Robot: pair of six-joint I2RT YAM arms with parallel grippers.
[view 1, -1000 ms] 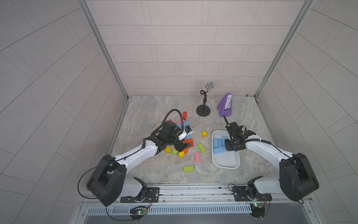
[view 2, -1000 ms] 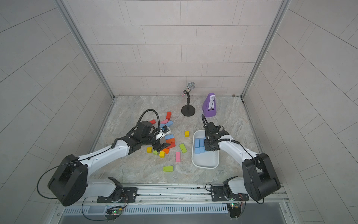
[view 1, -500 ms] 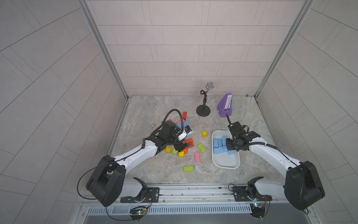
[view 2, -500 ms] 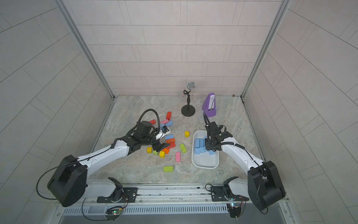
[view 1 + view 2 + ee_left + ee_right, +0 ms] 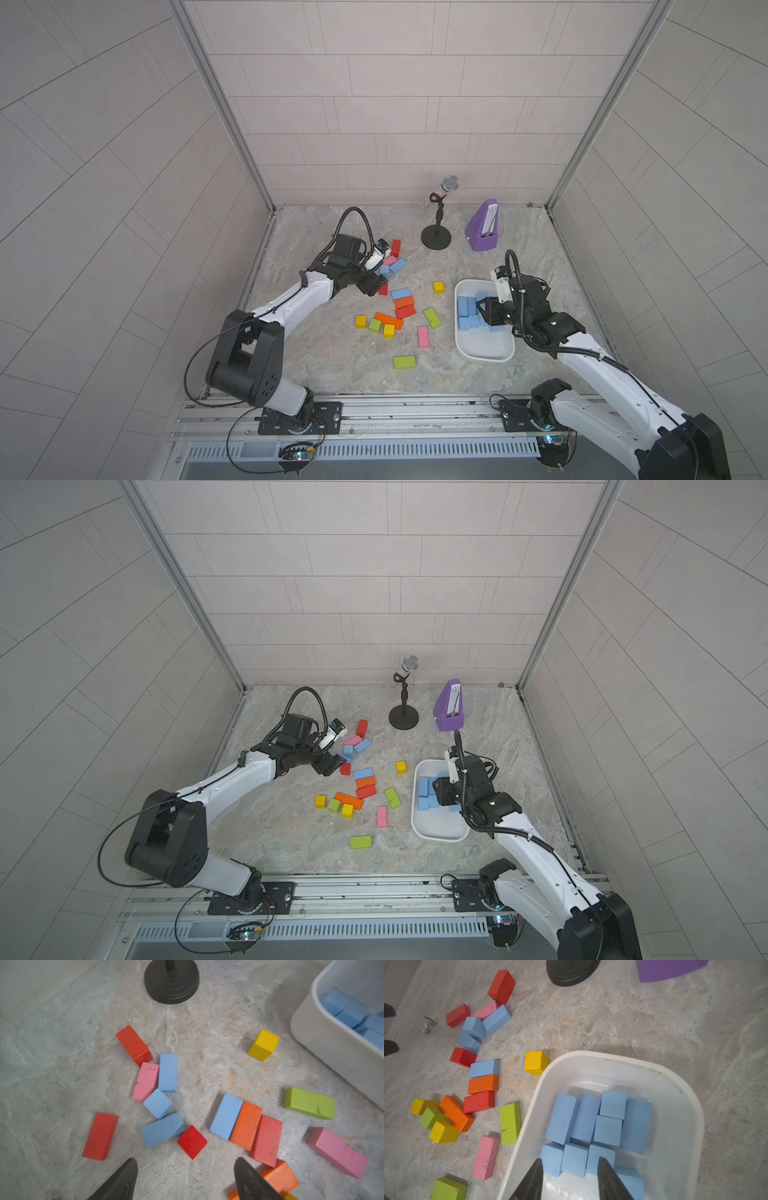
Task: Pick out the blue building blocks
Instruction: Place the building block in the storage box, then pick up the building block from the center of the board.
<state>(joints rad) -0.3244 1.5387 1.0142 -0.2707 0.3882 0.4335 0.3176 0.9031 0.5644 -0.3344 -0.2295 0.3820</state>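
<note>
My left gripper's fingers are at an angle to the light blue cube [image 5: 348,750] [image 5: 158,1103], which is beyond the tilted brick, so I will move the gripper outward, turn it and lower it around the cube.
Several blue building blocks [image 5: 591,1122] lie packed in the white tray [image 5: 612,1056], also visible in a top view [image 5: 467,311]. My right gripper [image 5: 569,1160] hangs low over them, open, gripping nothing; in a top view it [image 5: 482,309] is above the tray's middle. Loose blue blocks lie on the floor: a brick [image 5: 168,1072], a cube [image 5: 158,1103], a tilted brick [image 5: 163,1129] and a brick [image 5: 226,1115] beside an orange one. My left gripper [image 5: 186,1159] is open just short of the tilted brick and a red cube [image 5: 192,1142], with bare floor between its fingers.
Red, orange, yellow, green and pink blocks [image 5: 390,320] are scattered between the arms. A black microphone stand [image 5: 435,239] and a purple metronome [image 5: 484,226] stand at the back. A small silver knob [image 5: 428,1024] lies near the left wall. Tiled walls enclose three sides.
My right gripper's jaws have parted over the tray's blue blocks. My left gripper has moved slightly forward toward the back wall, still open.
</note>
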